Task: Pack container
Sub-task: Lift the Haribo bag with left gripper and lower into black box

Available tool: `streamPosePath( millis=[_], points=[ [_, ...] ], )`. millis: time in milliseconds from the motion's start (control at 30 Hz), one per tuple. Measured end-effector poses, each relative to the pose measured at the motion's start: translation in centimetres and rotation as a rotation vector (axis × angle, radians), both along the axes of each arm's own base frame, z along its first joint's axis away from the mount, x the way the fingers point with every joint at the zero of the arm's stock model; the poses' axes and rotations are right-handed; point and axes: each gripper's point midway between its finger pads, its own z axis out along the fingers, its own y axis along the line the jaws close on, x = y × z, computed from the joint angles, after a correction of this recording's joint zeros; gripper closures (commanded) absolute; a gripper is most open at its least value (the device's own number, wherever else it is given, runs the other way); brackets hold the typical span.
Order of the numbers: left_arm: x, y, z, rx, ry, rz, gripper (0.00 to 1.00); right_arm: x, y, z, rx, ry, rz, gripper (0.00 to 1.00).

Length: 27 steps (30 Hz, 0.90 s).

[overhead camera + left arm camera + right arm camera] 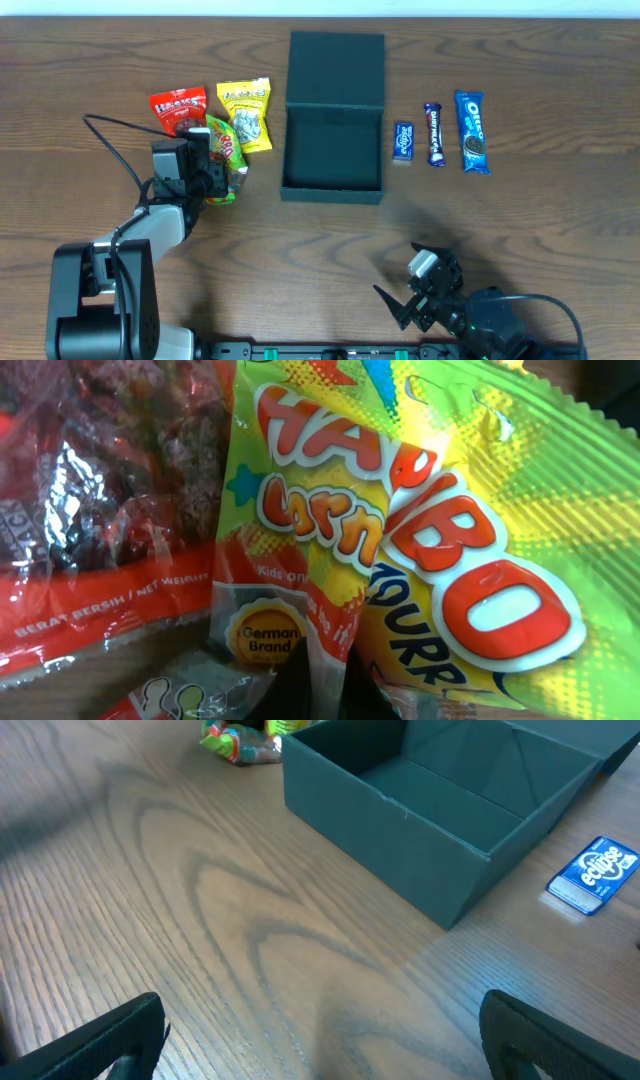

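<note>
Next, my left gripper lifts and turns the Haribo packet over the box (pixel 333 150), then lowers it inside.
The container (pixel 333 185) is a dark teal box standing open at the table's middle, with its lid (pixel 336 65) laid back flat behind it. It also shows in the right wrist view (pixel 400 830). My left gripper (pixel 212 168) is left of the box. In the left wrist view the left gripper (pixel 325 660) is shut on the lower edge of a green and yellow Haribo packet (pixel 400 510). The same packet shows in the overhead view (pixel 227 150). My right gripper (pixel 410 295) is open and empty near the front edge, over bare wood in its own view (pixel 320 1040).
A red snack packet (pixel 178 110) and a yellow packet (pixel 246 113) lie beside the Haribo packet. Right of the box lie a small blue Eclipse pack (pixel 403 141), a dark chocolate bar (pixel 434 134) and a blue Oreo pack (pixel 472 131).
</note>
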Motion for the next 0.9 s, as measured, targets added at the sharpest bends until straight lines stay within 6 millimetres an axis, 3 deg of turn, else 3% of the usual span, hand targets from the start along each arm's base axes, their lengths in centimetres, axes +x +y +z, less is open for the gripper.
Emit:
streamPosePath(
  millis=[133,233,400,567,700,900],
  points=[
    [-0.1,-0.4,0.8,-0.048,-0.001,0.019,0.94,0.0,0.0,0.0,0.000,0.000,0.000,0.01],
    [0.2,-0.9,3.3,-0.086,-0.061,0.011,0.94,0.0,0.0,0.0,0.000,0.000,0.000,0.01],
    [0.5,-2.1,11.1,-0.136,-0.267,-0.041,0.94,0.0,0.0,0.0,0.000,0.000,0.000,0.01],
    [-0.8,-4.1,17.9,-0.179,-0.453,-0.140,0.94,0.0,0.0,0.0,0.000,0.000,0.000,0.01],
    [-2.7,-8.3,20.5,-0.221,-0.521,-0.311,0.94,0.0,0.0,0.0,0.000,0.000,0.000,0.01],
    [-5.8,-16.0,20.3,-0.183,-0.541,-0.617,0.94,0.0,0.0,0.0,0.000,0.000,0.000,0.01]
  ],
)
